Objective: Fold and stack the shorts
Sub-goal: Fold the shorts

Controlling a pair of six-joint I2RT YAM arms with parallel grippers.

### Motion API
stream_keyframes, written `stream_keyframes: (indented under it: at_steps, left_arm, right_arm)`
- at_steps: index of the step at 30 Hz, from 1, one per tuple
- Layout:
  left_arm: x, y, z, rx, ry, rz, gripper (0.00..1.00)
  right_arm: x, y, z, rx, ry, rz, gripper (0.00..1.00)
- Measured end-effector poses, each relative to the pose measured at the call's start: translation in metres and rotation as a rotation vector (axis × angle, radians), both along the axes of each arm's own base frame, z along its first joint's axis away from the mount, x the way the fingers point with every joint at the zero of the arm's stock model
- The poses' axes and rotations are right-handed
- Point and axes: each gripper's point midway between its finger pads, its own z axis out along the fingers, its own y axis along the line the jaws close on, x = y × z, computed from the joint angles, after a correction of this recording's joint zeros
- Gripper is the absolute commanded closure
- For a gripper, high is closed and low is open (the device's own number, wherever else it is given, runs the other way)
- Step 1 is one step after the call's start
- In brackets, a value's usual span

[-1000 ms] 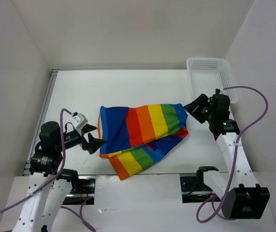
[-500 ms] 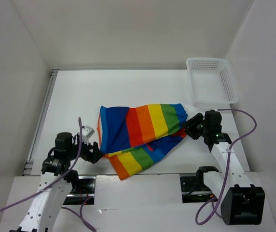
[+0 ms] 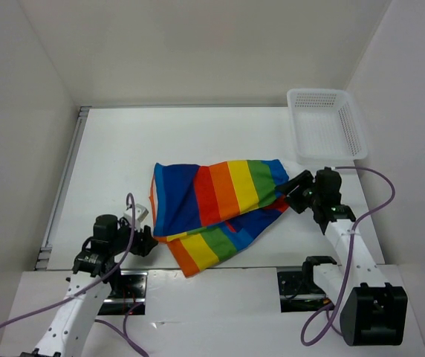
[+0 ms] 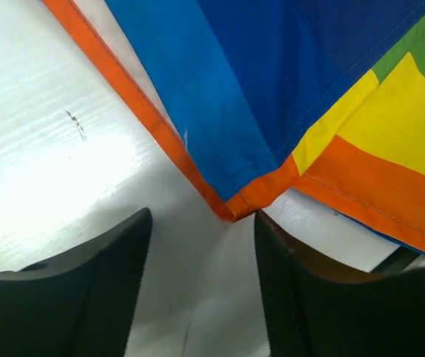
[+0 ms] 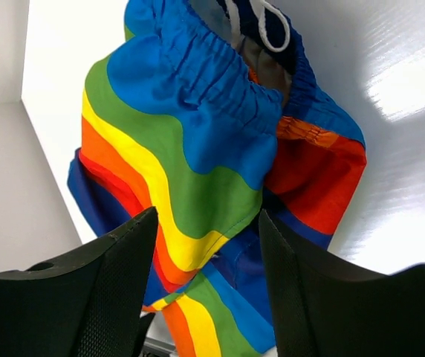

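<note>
The near corner of the shorts' upper blue waistband [image 3: 280,195] is still beyond my open fingers, so my right gripper needs to go down and move slightly toward that corner next.
The rainbow-striped shorts [image 3: 216,206] lie roughly folded on the white table, waistband to the right. My left gripper [image 3: 147,239] is open, low on the table just left of the shorts' orange-hemmed corner [image 4: 235,206], which lies just ahead of the gap between my jaws. My right gripper [image 3: 293,190] is open at the waistband end. In the right wrist view the blue elastic waistband [image 5: 220,97] and white drawstring [image 5: 261,22] show, with fabric between the open fingers [image 5: 116,290].
A white mesh basket [image 3: 327,125] stands at the back right. White walls enclose the table. A metal rail [image 3: 64,186] runs along the left edge.
My left arm has dropped and drawn toward the near edge, its gripper now low at the shorts' left corner. My right arm moved down and left to the waistband end, then stayed.
</note>
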Motion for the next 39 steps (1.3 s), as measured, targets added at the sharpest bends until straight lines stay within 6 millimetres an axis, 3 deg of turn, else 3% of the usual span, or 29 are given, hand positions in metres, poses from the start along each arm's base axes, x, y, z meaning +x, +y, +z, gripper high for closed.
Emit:
stream_keyframes:
  at_steps: [5, 6, 10, 15, 20, 21, 24, 26, 29, 31, 35, 39]
  left_arm:
    - [0.009, -0.002, -0.002, 0.005, 0.012, -0.008, 0.58]
    - [0.011, -0.003, -0.003, 0.005, 0.02, -0.011, 0.69]
    - [0.019, -0.008, -0.002, 0.011, 0.075, -0.029, 0.98]
    - [0.047, -0.014, 0.02, 0.036, 0.146, -0.041, 1.0]
    - [0.093, -0.018, 0.076, 0.044, 0.038, -0.018, 1.0]
    - [0.099, -0.018, 0.088, 0.041, 0.007, -0.015, 1.0]
    - [0.103, -0.018, 0.11, 0.035, -0.048, -0.01, 1.0]
    - [0.101, -0.018, 0.118, 0.033, -0.059, -0.01, 1.0]
    - [0.096, -0.017, 0.126, 0.031, -0.053, -0.014, 1.0]
    - [0.092, -0.018, 0.136, 0.027, -0.064, -0.017, 1.0]
    - [0.096, -0.022, 0.173, 0.001, -0.139, -0.032, 1.0]
    - [0.115, -0.026, 0.21, -0.017, -0.202, -0.04, 1.0]
  right_arm:
    - [0.002, 0.0, -0.014, 0.014, 0.028, -0.014, 0.42]
    - [0.002, 0.0, -0.017, 0.015, 0.041, -0.014, 0.42]
    - [0.006, 0.001, -0.033, 0.014, 0.088, -0.018, 0.43]
    - [0.01, 0.004, -0.045, 0.01, 0.117, -0.012, 0.55]
    - [0.013, 0.009, -0.06, 0.006, 0.16, -0.006, 0.71]
    - [0.014, 0.01, -0.061, 0.004, 0.162, -0.002, 0.82]
    - [0.02, 0.012, -0.062, -0.002, 0.163, 0.006, 0.99]
    - [0.025, 0.012, -0.059, -0.006, 0.157, 0.003, 0.99]
    - [0.032, 0.009, -0.043, -0.02, 0.118, -0.012, 0.99]
    - [0.037, 0.007, -0.021, -0.031, 0.063, -0.02, 0.99]
    - [0.053, 0.003, 0.049, -0.05, -0.109, -0.027, 0.99]
    - [0.078, 0.006, 0.11, -0.06, -0.234, -0.003, 0.99]
